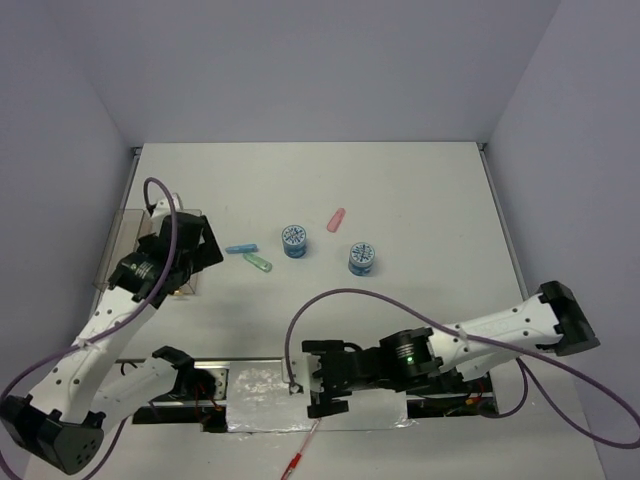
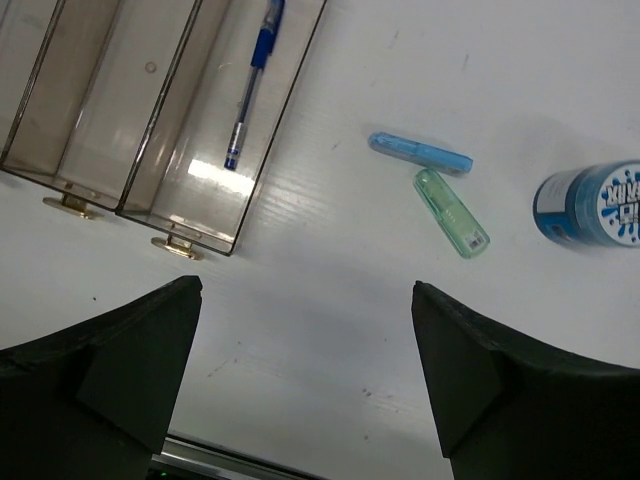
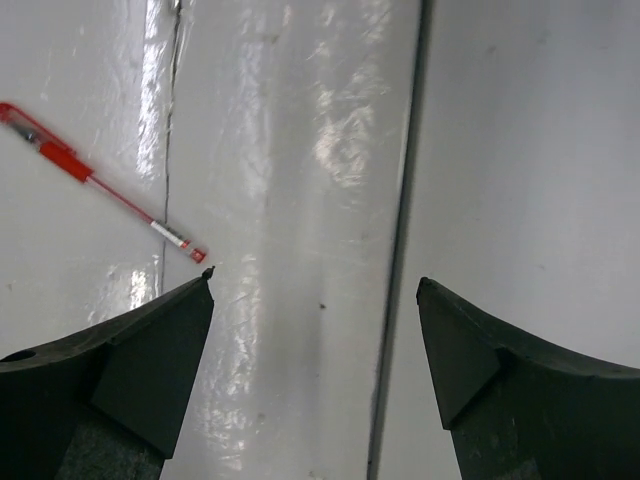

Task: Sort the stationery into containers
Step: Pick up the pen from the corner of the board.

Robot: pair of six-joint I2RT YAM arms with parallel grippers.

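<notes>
I will next shift, turn and lower my right gripper onto the red pen's slim body [image 1: 305, 444] [image 3: 122, 201], because it is below the gripper's fingers and to their left in the wrist view.
The amber-tinted containers [image 1: 122, 235] stand at the far left, partly under my left arm. In the left wrist view the rightmost bin [image 2: 130, 110] holds a blue pen [image 2: 250, 85]. A light-blue bar [image 1: 240, 248] and a green bar [image 1: 258, 262] lie just right of my left gripper [image 1: 210, 240], which is open and empty [image 2: 305, 288]. Two blue tubs [image 1: 294, 240] [image 1: 362, 257] and a pink bar [image 1: 336, 219] lie mid-table. A red pen [image 1: 300, 457] lies at the near edge. My right gripper [image 1: 308, 379] is open and empty [image 3: 315, 281], with the red pen [image 3: 100, 185] to its left.
A shiny taped strip [image 1: 260, 395] runs along the near edge between the arm bases. Purple cables [image 1: 330, 295] loop over both arms. White walls enclose the table at the back and both sides.
</notes>
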